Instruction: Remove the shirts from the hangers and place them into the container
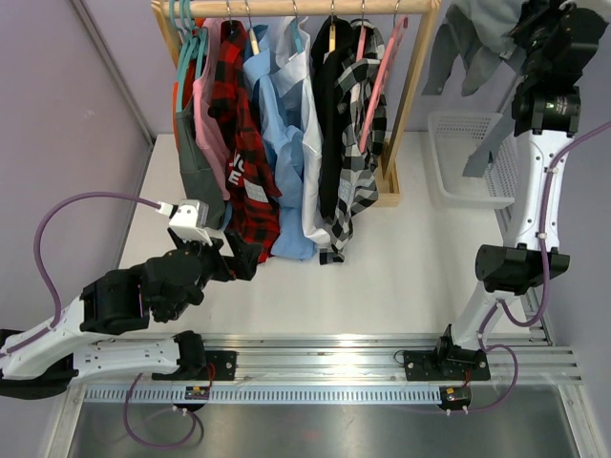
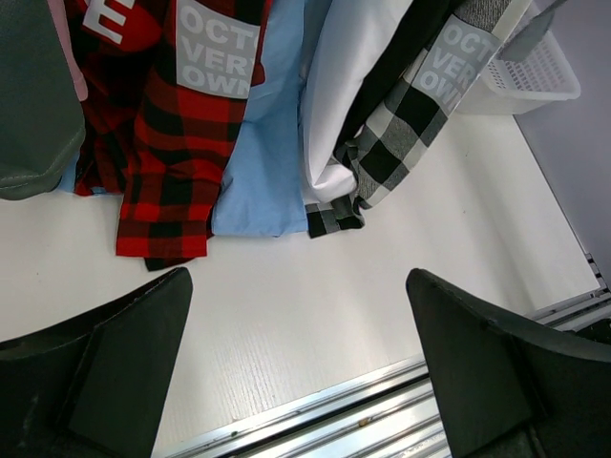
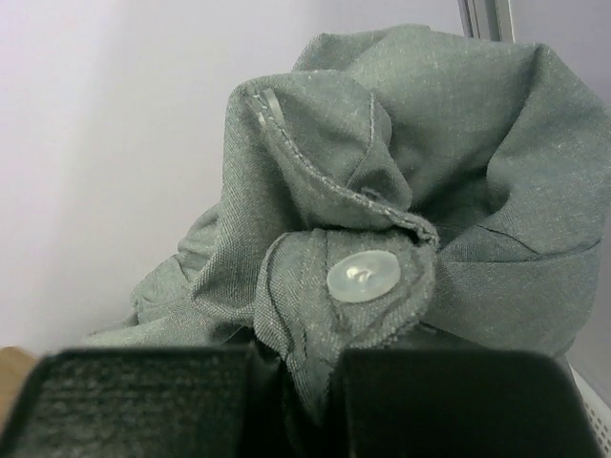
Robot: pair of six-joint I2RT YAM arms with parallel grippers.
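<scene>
The robot should move its right gripper down into the white lattice container [image 1: 468,157] and let go of the grey shirt [image 1: 474,43], because the shirt's cloth still hangs high above the open basket.
Held high at the far right, my right gripper [image 1: 527,31] is shut on a grey shirt [image 1: 474,43] that dangles above the white lattice container [image 1: 468,157]. The right wrist view shows bunched grey shirt [image 3: 430,191] cloth with a button pinched in the gripper [image 3: 310,382]. Still on the rail hang dark grey [image 1: 196,167], red-and-black check [image 1: 243,143], light blue [image 1: 282,143], white [image 1: 310,162], black [image 1: 331,124] and black-and-white check [image 1: 361,134] shirts. A bare pink hanger [image 1: 387,67] and teal hangers [image 1: 186,43] hang there too. My left gripper [image 1: 243,258] [image 2: 301,315] is open, high over the table before the red check hem [image 2: 181,153].
The wooden rail frame [image 1: 410,105] stands at the back centre, its foot beside the container. A metal mounting rail [image 1: 334,353] runs along the near table edge. Purple walls close in on the left and the back.
</scene>
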